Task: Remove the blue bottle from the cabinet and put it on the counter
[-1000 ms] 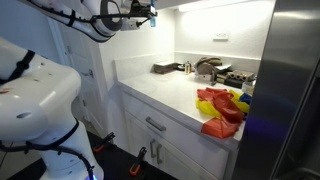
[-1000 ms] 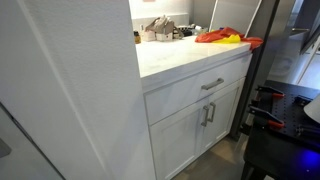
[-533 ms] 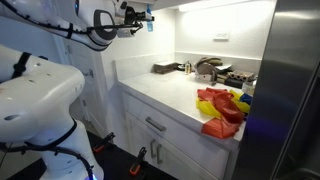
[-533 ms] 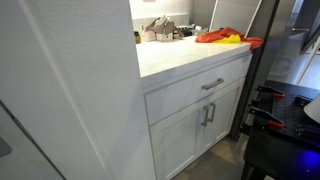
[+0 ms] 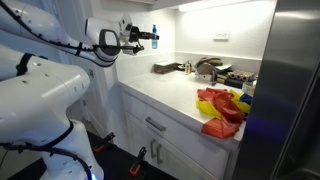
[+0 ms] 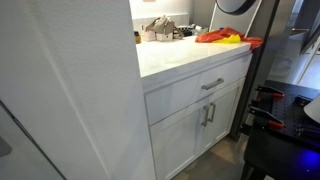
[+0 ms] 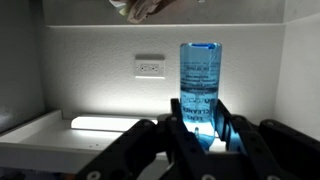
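Note:
The gripper lowers the blue bottle (image 5: 154, 35) upright onto the bare part of the white counter below next and releases it, since that part lies clear of the cluttered items.
My gripper (image 5: 149, 37) is shut on the blue bottle (image 5: 154, 35), a slim bright-blue bottle, and holds it in the air above the far left end of the white counter (image 5: 165, 92). In the wrist view the bottle (image 7: 200, 70) stands between the two black fingers (image 7: 200, 110), in front of the white backsplash. The counter also shows in an exterior view (image 6: 175, 60), where the gripper and bottle are out of view.
A red-yellow cloth heap (image 5: 220, 108) lies at the counter's near end, also seen in an exterior view (image 6: 225, 37). Cluttered items (image 5: 205, 70) sit at the back. A wall outlet (image 7: 150, 67) is on the backsplash. Drawer fronts with bar handles (image 6: 212, 84) are below.
The arm has come down and a little to the right with the blue bottle in the gripper, from near the cabinet top to lower over the counter.

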You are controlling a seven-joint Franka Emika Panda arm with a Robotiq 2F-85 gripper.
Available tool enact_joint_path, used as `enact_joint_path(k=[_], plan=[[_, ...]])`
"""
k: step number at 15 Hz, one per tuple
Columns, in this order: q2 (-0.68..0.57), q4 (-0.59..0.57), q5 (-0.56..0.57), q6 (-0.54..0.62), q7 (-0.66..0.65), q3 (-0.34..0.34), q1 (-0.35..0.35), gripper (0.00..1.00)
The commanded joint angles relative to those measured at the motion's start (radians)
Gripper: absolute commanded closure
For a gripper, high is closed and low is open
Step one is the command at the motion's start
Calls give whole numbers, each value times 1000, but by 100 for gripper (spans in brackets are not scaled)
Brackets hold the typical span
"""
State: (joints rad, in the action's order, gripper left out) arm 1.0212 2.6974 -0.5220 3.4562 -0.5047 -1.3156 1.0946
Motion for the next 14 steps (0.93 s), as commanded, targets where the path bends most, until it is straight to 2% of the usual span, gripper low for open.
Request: enact_joint_path(k=[1, 7, 14], plan=[[38, -23, -46, 0, -77, -102, 87, 90], [91, -75, -75, 0, -193, -264, 231, 90], [205, -187, -91, 0, -337, -425, 405, 90]])
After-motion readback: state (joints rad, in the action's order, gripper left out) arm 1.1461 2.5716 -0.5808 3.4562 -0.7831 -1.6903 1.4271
